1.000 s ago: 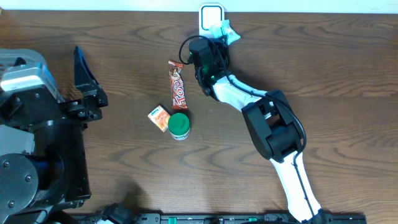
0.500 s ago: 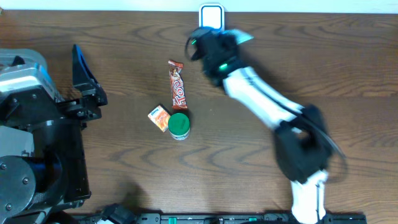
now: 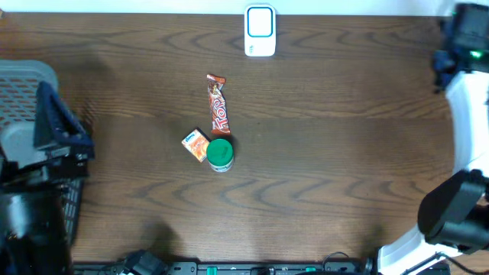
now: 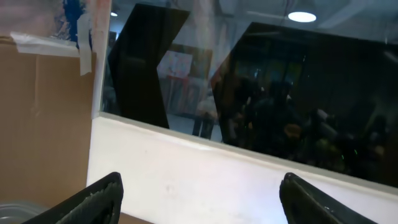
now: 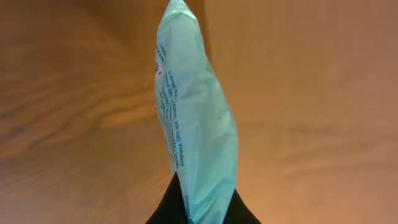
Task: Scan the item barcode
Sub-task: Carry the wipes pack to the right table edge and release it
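My right gripper will next lower the packet back to the bare table edge, below and back from it and clear of the candy bar, and release.
A pale mint-green plastic packet (image 5: 196, 118) with blue print stands upright in the right wrist view, and my right gripper (image 5: 202, 202) is shut on its lower end. Overhead, the right arm (image 3: 464, 42) is at the table's far right edge, and the packet does not show there. The white barcode scanner (image 3: 260, 30) stands at the back middle of the table. My left gripper (image 4: 199, 199) is open and empty, pointing at a white sill and a dark window. Overhead, it sits blurred at the far left (image 3: 57, 126).
A red candy bar (image 3: 218, 105), a small orange packet (image 3: 195, 144) and a green-lidded can (image 3: 220, 153) lie in the table's middle. A grey basket (image 3: 27, 80) is at the left edge under the left arm. A cardboard box (image 4: 43, 118) is beside the window.
My right arm has swung away from the scanner to the far right edge, still holding the packet. The left arm has shifted at the left edge and now shows blurred.
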